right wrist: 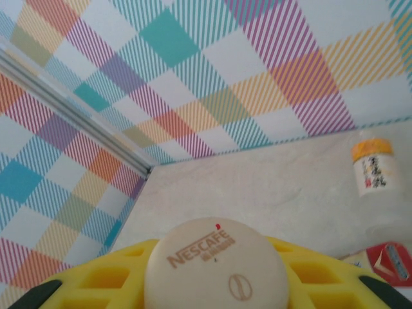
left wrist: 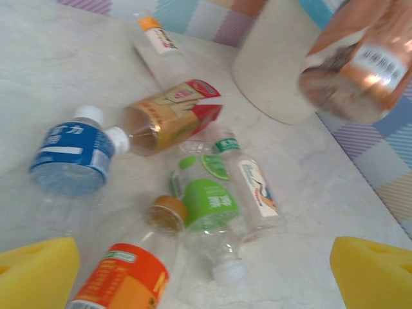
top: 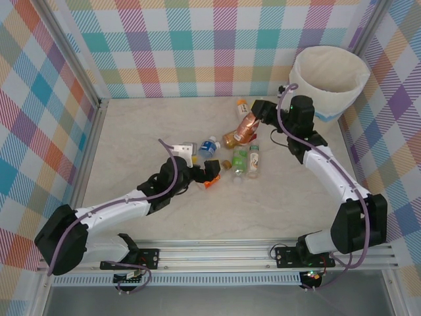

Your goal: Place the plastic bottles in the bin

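I should next carry the copper-coloured bottle outward past the bin's rim with my right gripper and release it, because the bin's opening (top: 331,70) is outward by the far corner.
Several plastic bottles lie in a cluster mid-table. My left gripper (top: 206,173) is open just above an orange-labelled bottle (left wrist: 122,277) with a brown cap, which lies loose between the yellow pads (left wrist: 35,277). Beyond it lie a green-labelled bottle (left wrist: 206,206), a clear white-labelled one (left wrist: 254,187), a blue-labelled one (left wrist: 71,154), a gold-and-red one (left wrist: 170,116) and an orange-capped one (left wrist: 158,42). My right gripper (top: 258,117) is shut on a copper-coloured bottle (top: 247,125), lifted off the table; its cream cap (right wrist: 215,264) sits between the pads. The bin (top: 329,79) stands at the far right corner.
Checked walls with metal posts close in the table at the back and on both sides. The aluminium rail with both arm bases (top: 217,253) runs along the near edge. Bare tabletop (top: 131,131) lies to the left of the bottle cluster.
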Robot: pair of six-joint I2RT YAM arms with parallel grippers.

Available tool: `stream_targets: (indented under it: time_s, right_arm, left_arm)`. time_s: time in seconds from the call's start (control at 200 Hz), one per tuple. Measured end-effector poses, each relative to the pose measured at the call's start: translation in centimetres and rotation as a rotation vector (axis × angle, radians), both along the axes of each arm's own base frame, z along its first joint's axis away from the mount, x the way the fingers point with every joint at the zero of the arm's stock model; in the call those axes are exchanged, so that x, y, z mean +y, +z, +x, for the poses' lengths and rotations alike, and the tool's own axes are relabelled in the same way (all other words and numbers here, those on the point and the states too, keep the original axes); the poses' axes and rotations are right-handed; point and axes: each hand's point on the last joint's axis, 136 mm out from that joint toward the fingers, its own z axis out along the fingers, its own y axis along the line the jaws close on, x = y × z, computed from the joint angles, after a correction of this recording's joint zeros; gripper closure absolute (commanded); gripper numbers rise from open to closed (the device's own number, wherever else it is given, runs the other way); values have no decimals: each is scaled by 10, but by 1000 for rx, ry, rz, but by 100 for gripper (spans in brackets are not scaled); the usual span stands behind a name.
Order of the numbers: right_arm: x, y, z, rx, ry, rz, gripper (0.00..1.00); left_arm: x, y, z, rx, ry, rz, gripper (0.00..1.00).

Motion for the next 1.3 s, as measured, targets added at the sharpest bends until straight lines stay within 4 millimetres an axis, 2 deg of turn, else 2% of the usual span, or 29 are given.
stream_targets:
  time_s: [0.1,0.365,0.495,0.715,0.94,1.16,1.3]
  right_arm:
    - [-13,20,15,-40,-48,1,71]
    - [-46,52,57,-98,-143,12,71]
    - [-71,69,78,-139,-214,36,71]
    - [-124,97,107,-233,-420,70,71]
    - [-183,111,119,-313,-663,212,71]
    - [-262,109,116,-376,-872,412,71]
    - [-300,99,109,-388,-964,452,68]
  left_arm:
    - [22,-3,-1,4,91,5,0]
    - [111,-20,2,100,457,-27,0]
    - [134,-34,-4,152,527,-49,0]
    - [137,-42,-5,200,531,-68,0]
    - [132,-59,-5,258,514,-50,0]
    - [129,-64,-5,275,500,-46,0]
    - [127,-66,-5,283,491,-45,0]
